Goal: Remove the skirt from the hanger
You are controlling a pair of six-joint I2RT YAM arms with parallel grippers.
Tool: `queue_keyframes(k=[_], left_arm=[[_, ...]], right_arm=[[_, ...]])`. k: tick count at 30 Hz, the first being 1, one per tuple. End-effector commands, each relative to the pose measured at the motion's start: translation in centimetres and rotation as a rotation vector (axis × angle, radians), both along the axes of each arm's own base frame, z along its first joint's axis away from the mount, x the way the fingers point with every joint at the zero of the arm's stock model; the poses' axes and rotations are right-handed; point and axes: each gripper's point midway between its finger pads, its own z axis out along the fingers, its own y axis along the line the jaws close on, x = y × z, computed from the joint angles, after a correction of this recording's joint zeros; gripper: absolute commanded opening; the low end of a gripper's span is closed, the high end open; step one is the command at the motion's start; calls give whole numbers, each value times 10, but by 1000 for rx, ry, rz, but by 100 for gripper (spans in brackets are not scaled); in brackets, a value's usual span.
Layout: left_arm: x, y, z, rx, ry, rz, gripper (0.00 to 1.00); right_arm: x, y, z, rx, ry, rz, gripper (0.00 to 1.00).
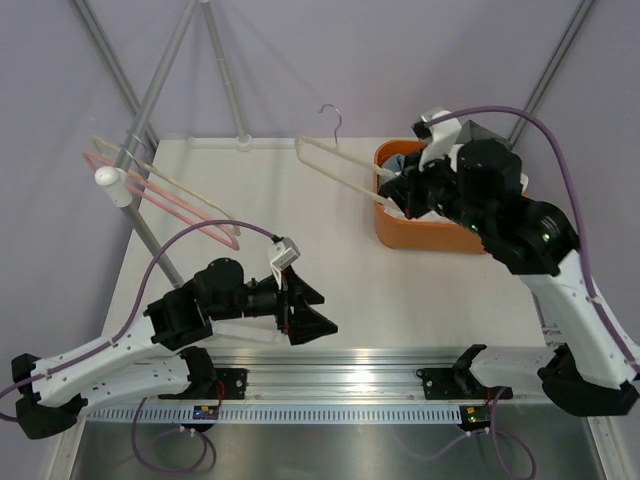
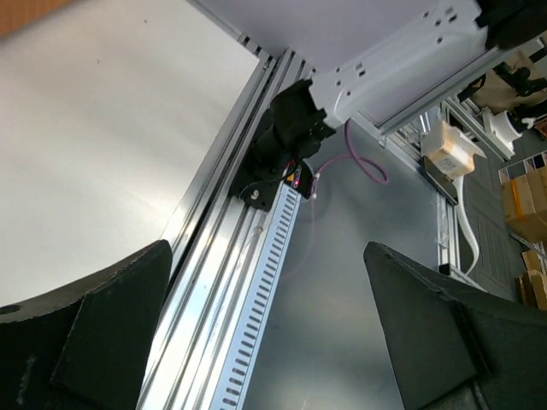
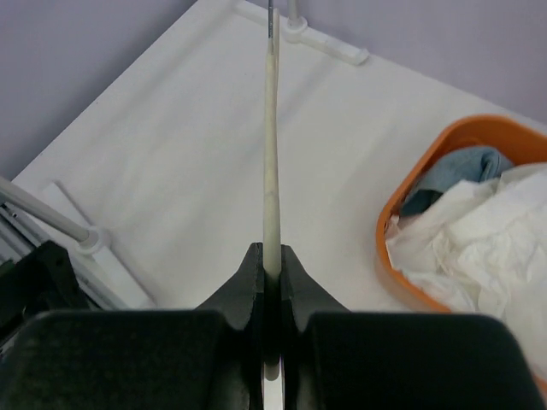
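Note:
My right gripper will next move toward the rack pole (image 1: 148, 106), to its left in the top view, hook the hanger on and let go, because the hanger is bare.
My right gripper (image 1: 402, 192) is shut on the bar of a cream hanger (image 1: 301, 144) and holds it beside the orange basket (image 1: 385, 225) at the back right. In the right wrist view the jaws (image 3: 272, 256) pinch the bare hanger bar (image 3: 270, 171), which runs straight away from the camera. No cloth shows on the hanger. A crumpled white cloth (image 3: 479, 235) and a blue cloth (image 3: 461, 166) lie in the basket (image 3: 395, 205); I cannot tell which is the skirt. My left gripper (image 1: 318, 312) is open and empty at the table's front edge, its fingers (image 2: 94, 333) wide apart.
A metal rack pole (image 1: 150, 110) at the back left carries pink and cream hangers (image 1: 185, 205). An aluminium rail (image 1: 340, 365) runs along the front edge. The left wrist view looks past the rail (image 2: 222, 282) to the floor.

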Motion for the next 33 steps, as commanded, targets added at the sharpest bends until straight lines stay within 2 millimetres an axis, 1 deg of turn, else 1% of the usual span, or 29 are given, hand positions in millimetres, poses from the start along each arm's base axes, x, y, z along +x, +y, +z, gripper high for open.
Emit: queue_keyframes(k=[1, 2, 3, 5, 6, 7, 8, 9, 10, 12, 13, 14, 15, 16, 17, 18, 19, 20, 21, 22, 23, 24, 25, 28, 29, 33], left_arm=[[-5, 7, 16, -100, -53, -1, 99], [-5, 10, 13, -103, -56, 5, 99], [-4, 11, -2, -82, -40, 15, 99], [-3, 13, -14, -75, -27, 32, 99], [-2, 15, -20, -73, -17, 46, 99], [-2, 15, -36, -46, 0, 51, 99], [-1, 15, -40, -47, 7, 54, 99], [-2, 15, -45, -47, 20, 59, 99], [-2, 14, -54, -45, 26, 57, 99], [-2, 15, -63, -37, 38, 60, 99], [-2, 15, -71, -23, 45, 62, 99], [-2, 15, -73, -21, 45, 60, 99], [-1, 15, -75, -16, 46, 63, 99], [-2, 15, -79, -7, 49, 62, 99], [-2, 15, -83, 0, 51, 60, 99], [-1, 15, -85, 3, 52, 65, 99], [0, 15, -87, 9, 54, 68, 99], [0, 14, -89, 12, 52, 67, 99], [0, 14, -90, 12, 52, 67, 99], [0, 13, -92, 13, 54, 66, 99], [0, 12, -92, 12, 55, 66, 99], [0, 12, -94, 11, 60, 66, 99], [0, 11, -94, 6, 61, 65, 99], [-1, 11, -102, 25, 79, 62, 99], [-1, 10, -98, 7, 73, 59, 99], [0, 9, -102, 15, 75, 59, 99]], right_arm=[[38, 27, 70, 60, -266, 32, 0], [42, 36, 73, 58, -276, 57, 0], [54, 51, 75, 37, -288, 86, 0], [60, 71, 79, 49, -302, 154, 0], [72, 85, 68, 25, -289, 178, 0], [72, 93, 79, 45, -314, 214, 0], [76, 100, 79, 43, -318, 228, 0], [85, 111, 71, 30, -311, 246, 0], [84, 118, 80, 54, -341, 276, 0], [89, 132, 79, 64, -357, 316, 0], [89, 138, 87, 88, -384, 341, 0], [89, 141, 90, 96, -393, 353, 0], [94, 150, 84, 100, -380, 368, 0], [88, 155, 95, 123, -401, 408, 0], [87, 161, 97, 130, -401, 430, 0], [91, 169, 101, 140, -408, 444, 0], [89, 177, 95, 132, -386, 473, 0], [87, 184, 95, 132, -384, 489, 0], [94, 196, 83, 112, -366, 499, 0], [91, 199, 90, 121, -382, 508, 0], [88, 206, 90, 127, -385, 523, 0], [90, 212, 86, 133, -370, 530, 0], [88, 216, 88, 147, -377, 540, 0], [83, 227, 85, 167, -364, 574, 0], [81, 228, 85, 173, -360, 582, 0], [74, 238, 83, 190, -350, 615, 0]])
